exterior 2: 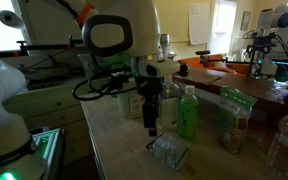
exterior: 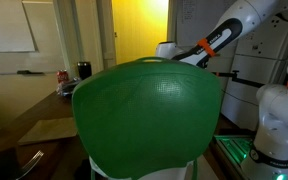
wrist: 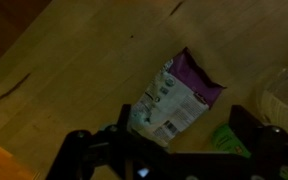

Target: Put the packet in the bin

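I will lower my open gripper and move it a little outward around the packet's white end point(exterior 2: 166, 150) point(wrist: 156, 120), because the packet lies flat on the table, below my gripper and farther outward.
The packet point(wrist: 174, 98) point(exterior 2: 169, 151) is a flat white pouch with a purple end, lying on the wooden table; in an exterior view it lies just in front of the gripper. My gripper point(wrist: 187, 132) is open and empty, its two dark fingers spread either side of the packet's near end and above it. In an exterior view it points straight down point(exterior 2: 151, 128) over the table, just beside the packet. The raised lid of the white bin point(exterior: 149, 110), huge, rounded and green with a grid texture, fills an exterior view and hides the gripper there.
A green bottle point(exterior 2: 188, 112) stands right beside the gripper and shows as a green patch in the wrist view point(wrist: 229, 138). A clear food bag with a green top point(exterior 2: 234, 120) and a plastic bottle point(exterior 2: 286, 140) stand further along. Cabinets lie behind the arm.
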`<state>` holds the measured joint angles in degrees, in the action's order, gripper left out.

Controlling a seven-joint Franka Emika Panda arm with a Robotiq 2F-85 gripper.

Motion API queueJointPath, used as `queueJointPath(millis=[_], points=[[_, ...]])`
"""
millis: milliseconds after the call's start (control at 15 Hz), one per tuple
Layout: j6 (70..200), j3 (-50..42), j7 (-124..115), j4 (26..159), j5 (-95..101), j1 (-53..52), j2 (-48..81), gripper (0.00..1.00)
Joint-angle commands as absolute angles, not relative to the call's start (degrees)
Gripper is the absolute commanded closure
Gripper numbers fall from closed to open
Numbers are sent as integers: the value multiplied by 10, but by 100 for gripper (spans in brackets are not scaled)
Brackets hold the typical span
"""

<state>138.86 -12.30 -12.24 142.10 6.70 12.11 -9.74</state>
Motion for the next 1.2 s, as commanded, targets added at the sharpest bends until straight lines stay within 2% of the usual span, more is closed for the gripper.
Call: queueJointPath(millis=[0,867,1133], points=[[1452,-114,-177,1455,86,142,-87,0],[1704,-121,-209,1476,47,141,13,0],[1720,-111,-181,1475,-27,122,32,0]])
